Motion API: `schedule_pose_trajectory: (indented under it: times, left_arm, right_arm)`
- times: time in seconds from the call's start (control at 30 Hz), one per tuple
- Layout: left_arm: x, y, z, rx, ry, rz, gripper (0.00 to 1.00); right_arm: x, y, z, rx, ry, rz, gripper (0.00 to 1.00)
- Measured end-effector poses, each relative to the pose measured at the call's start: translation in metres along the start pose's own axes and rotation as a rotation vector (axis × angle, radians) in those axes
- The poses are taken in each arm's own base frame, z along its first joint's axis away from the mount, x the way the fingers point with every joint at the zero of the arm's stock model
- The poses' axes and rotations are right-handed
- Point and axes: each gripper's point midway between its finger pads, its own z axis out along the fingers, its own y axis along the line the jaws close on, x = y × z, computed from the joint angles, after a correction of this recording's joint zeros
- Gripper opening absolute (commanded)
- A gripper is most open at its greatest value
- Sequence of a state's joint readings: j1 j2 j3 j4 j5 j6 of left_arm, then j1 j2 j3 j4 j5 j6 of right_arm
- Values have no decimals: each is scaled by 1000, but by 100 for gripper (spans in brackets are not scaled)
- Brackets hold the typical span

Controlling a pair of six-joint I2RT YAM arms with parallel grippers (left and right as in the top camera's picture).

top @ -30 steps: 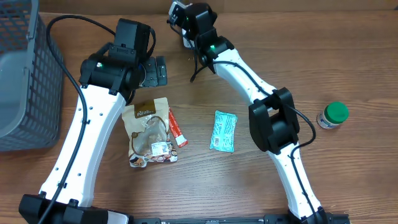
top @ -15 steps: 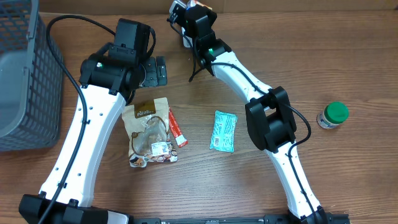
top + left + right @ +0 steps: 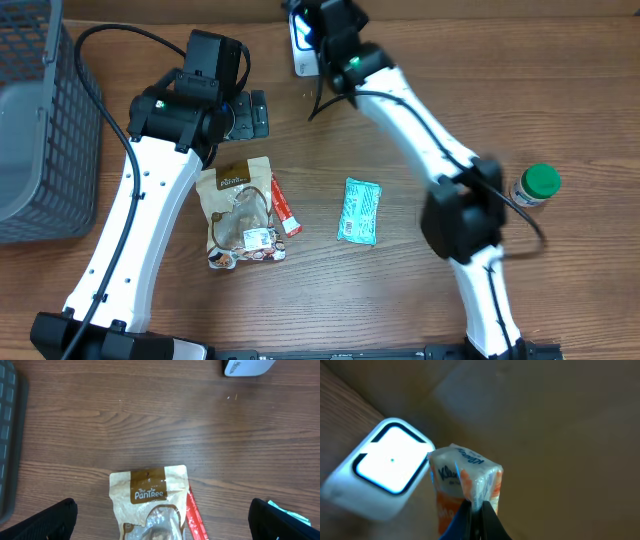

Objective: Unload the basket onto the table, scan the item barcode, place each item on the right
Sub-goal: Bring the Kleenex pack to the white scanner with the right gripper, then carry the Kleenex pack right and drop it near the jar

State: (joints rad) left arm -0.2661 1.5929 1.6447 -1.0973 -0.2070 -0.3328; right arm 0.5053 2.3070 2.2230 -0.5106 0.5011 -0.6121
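Observation:
The robot will next pull its right gripper back from the scanner (image 3: 303, 55), then bring the tissue pack down onto the bare table next to the green-capped bottle.
In the right wrist view my right gripper (image 3: 476, 506) is shut on the plastic seam of a small white and orange tissue pack (image 3: 462, 477). The pack hangs just right of the white barcode scanner (image 3: 380, 472), whose window glows bright. Seen from overhead, the right gripper (image 3: 325, 22) sits at the far edge above the scanner (image 3: 303, 55). My left gripper (image 3: 245, 115) is open over the top of a brown snack pouch (image 3: 147, 492), its fingers (image 3: 50, 520) standing wide on either side of the pouch and touching nothing.
A red stick pack (image 3: 285, 208) lies against the pouch's right side. A teal packet (image 3: 360, 210) lies mid-table, and a green-capped bottle (image 3: 537, 185) stands at the right. A grey mesh basket (image 3: 40, 130) fills the left edge.
My right arm has swung toward the far edge and to the right, carrying the tissue pack away from the scanner. The left arm has not moved.

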Motion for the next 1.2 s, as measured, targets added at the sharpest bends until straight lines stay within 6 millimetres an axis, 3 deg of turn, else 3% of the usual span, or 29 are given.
schedule_pose_trajectory:
  times: [0.13, 0.2, 0.3, 0.5, 0.6, 1.03, 1.1, 1.13, 1.2]
  left_arm:
    - [0, 0, 0, 1, -1, 0, 100]
    - [0, 0, 0, 0, -1, 0, 100]
    - [0, 0, 0, 0, 0, 0, 100]
    - [0, 0, 0, 0, -1, 0, 100]
    - [0, 0, 0, 0, -1, 0, 100]
    - [0, 0, 0, 0, -1, 0, 100]
    - [0, 0, 0, 0, -1, 0, 100]
    - [0, 0, 0, 0, -1, 0, 100]
    - [0, 0, 0, 0, -1, 0, 100]
  right_arm:
    - [17, -44, -72, -62, 109, 188, 4]
    - [42, -58, -98, -98, 202, 281, 4]
    - [93, -74, -118, -137, 377, 411, 4]
    - [196, -66, -119, -256, 735, 597, 4]
    - [236, -58, -115, -288, 857, 673, 4]
    - [353, -33, -93, -238, 1077, 811, 5]
    - [365, -35, -91, -200, 1090, 831, 29]
    - [369, -37, -90, -188, 1093, 835, 31]
    - [374, -42, -88, -164, 1091, 846, 46]
